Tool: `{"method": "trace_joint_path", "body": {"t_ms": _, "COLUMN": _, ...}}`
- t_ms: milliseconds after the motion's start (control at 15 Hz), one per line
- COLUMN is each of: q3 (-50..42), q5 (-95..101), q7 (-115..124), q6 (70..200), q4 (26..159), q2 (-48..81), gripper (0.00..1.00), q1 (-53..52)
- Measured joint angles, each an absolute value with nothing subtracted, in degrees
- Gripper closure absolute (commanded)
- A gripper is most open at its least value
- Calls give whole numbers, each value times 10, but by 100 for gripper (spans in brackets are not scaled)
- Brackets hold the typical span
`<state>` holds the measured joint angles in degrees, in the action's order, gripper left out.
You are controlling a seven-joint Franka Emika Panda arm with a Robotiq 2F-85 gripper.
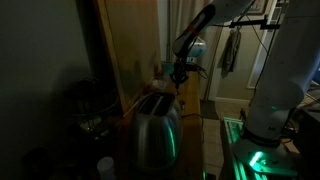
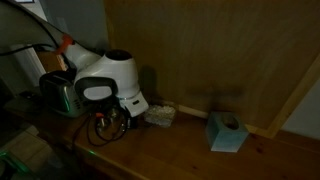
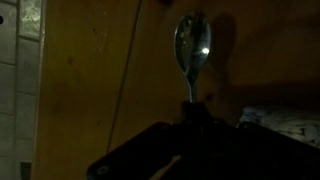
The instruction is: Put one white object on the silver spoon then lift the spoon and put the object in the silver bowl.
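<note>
The silver spoon (image 3: 191,45) is hanging above its shadow. My gripper should next lower it onto the wood beside the pale heap and let go of the spoon's handle.
In the wrist view my gripper (image 3: 190,118) is shut on the handle of the silver spoon (image 3: 191,45). The spoon points away from me above the wooden table (image 3: 90,90), and a bright glint sits on its bowl. I cannot tell whether a white object lies on it. A pale heap (image 3: 282,124) shows at the right edge; it may be the white objects or the silver bowl. In both exterior views the gripper (image 1: 178,73) (image 2: 124,116) hangs low over the table, next to the pale heap (image 2: 160,116). The scene is very dark.
A silver toaster (image 1: 155,130) (image 2: 60,93) stands on the table close to the arm. A teal tissue box (image 2: 225,132) sits further along. A wooden wall panel (image 2: 210,50) runs behind the table. The robot base (image 1: 262,155) glows green below.
</note>
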<state>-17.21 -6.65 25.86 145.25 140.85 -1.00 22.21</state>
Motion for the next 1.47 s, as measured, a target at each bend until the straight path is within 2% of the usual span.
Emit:
{"method": "trace_joint_path", "body": {"t_ms": 933, "q3": -182, "q5": -254, "q7": 122, "q6": 1453, "q4": 1398, "q2": 43, "gripper": 98, "q1": 222}}
{"method": "trace_joint_path", "body": {"t_ms": 1000, "q3": -182, "q5": -261, "q7": 118, "q6": 1453, "q4": 1397, "q2": 45, "gripper": 95, "q1": 222}}
{"method": "trace_joint_path", "body": {"t_ms": 1067, "q3": -182, "q5": -268, "q7": 114, "q6": 1453, "q4": 1395, "q2": 47, "gripper": 68, "q1": 223}}
{"method": "trace_joint_path", "body": {"t_ms": 1200, "q3": -183, "q5": -274, "q7": 109, "q6": 1453, "q4": 1390, "q2": 52, "gripper": 62, "q1": 223}}
{"method": "trace_joint_path", "body": {"t_ms": 1467, "q3": -183, "q5": -275, "q7": 107, "q6": 1453, "q4": 1385, "q2": 66, "gripper": 34, "q1": 223}}
